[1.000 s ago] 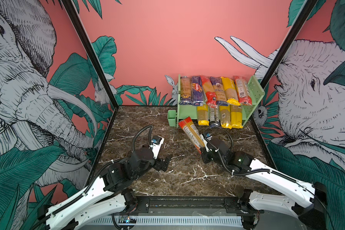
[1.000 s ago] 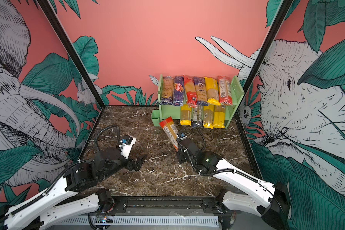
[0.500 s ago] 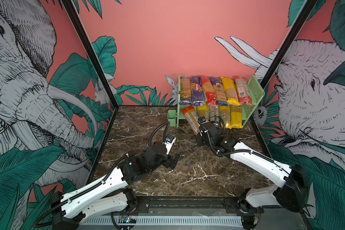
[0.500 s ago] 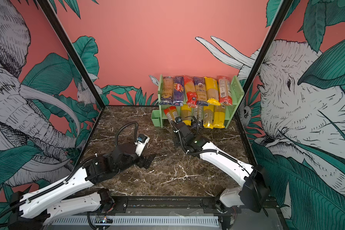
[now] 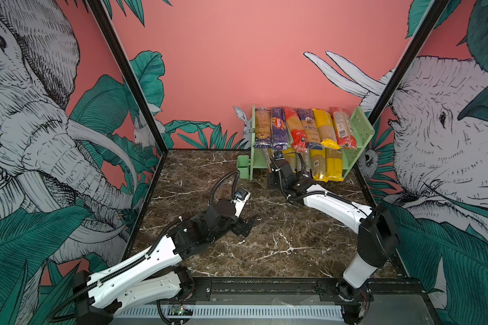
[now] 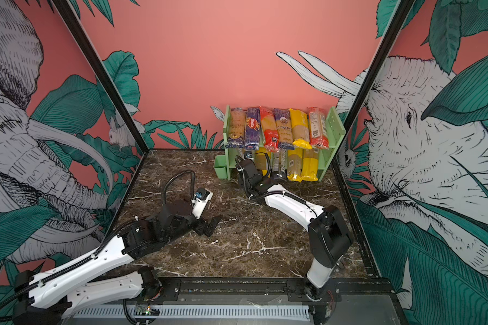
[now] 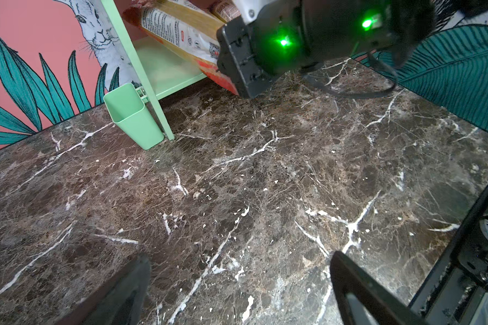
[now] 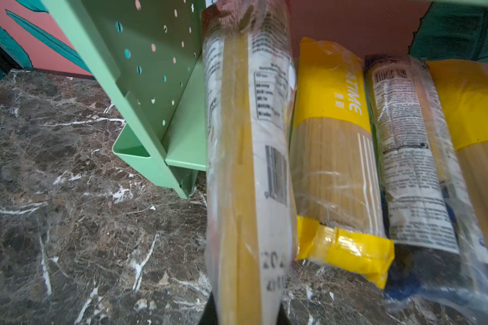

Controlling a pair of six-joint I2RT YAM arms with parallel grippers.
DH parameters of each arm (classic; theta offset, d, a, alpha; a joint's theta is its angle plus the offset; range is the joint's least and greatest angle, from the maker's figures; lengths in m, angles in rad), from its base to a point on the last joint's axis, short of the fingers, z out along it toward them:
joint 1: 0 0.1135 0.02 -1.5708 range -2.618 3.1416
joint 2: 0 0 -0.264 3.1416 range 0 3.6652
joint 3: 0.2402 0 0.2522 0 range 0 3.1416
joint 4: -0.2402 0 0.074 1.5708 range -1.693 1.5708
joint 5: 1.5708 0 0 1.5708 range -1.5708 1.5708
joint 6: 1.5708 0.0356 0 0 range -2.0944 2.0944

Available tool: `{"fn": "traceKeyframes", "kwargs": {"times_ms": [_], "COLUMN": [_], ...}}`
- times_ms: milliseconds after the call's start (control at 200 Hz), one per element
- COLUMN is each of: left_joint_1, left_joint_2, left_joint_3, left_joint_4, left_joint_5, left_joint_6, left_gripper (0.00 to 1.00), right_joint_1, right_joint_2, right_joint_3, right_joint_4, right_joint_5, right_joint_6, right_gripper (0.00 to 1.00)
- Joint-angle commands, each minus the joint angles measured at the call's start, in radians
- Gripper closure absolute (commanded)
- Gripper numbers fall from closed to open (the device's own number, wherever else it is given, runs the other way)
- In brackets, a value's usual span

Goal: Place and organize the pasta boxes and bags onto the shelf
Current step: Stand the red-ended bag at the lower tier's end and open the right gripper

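The robot's right gripper should next push the overhanging bag outward beside the side panel of the shelf and release it, because the lower level's bare strip [image 5: 258, 159] [image 8: 187, 131] by the cup lies outward.
The light green shelf [image 5: 362, 126] stands at the back right. Several pasta packs [image 5: 304, 128] lie side by side on its top tier in both top views, and more [image 5: 326, 166] fill the right part of the lower tier. My right gripper [image 8: 244, 315] is shut on the near end of a clear spaghetti bag [image 8: 245, 168]. That bag's far end reaches into the left end of the lower tier, beside a yellow-ended pack [image 8: 333, 157]. My left gripper [image 7: 240, 261] hangs open over bare marble, well short of the shelf [image 7: 164, 70].
A small green cup [image 5: 243, 167] hangs on the shelf's left side panel. The floor is dark brown marble [image 5: 265, 242], walled in by patterned panels. A black rail [image 5: 265, 287] runs along the front edge. The right arm [image 7: 307, 36] shows in the left wrist view.
My right arm has carried the spaghetti bag from mid-floor back to the shelf and pushed it into the lower tier. My left arm has reached forward and to the right, jaws still open.
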Motion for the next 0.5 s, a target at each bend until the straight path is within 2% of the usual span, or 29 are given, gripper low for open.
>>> {"fn": "traceKeyframes", "kwargs": {"times_ms": [0,495], "left_joint_1": [0.012,0.028], "left_joint_2": [-0.015,-0.047], "left_joint_3": [-0.022,-0.071], "left_joint_4": [0.025,0.037], "left_joint_5": [0.013,0.025], "left_joint_6": [0.007,-0.024], "left_gripper": [0.01,0.01], "right_joint_1": [-0.01,-0.016], "right_joint_2": [0.007,0.181], "right_joint_3": [0.089,0.213], "right_joint_4": [0.25,0.313], "right_joint_5": [0.067,0.124], "right_joint_6": [0.026,0.065], "right_gripper": [1.0,1.0]}}
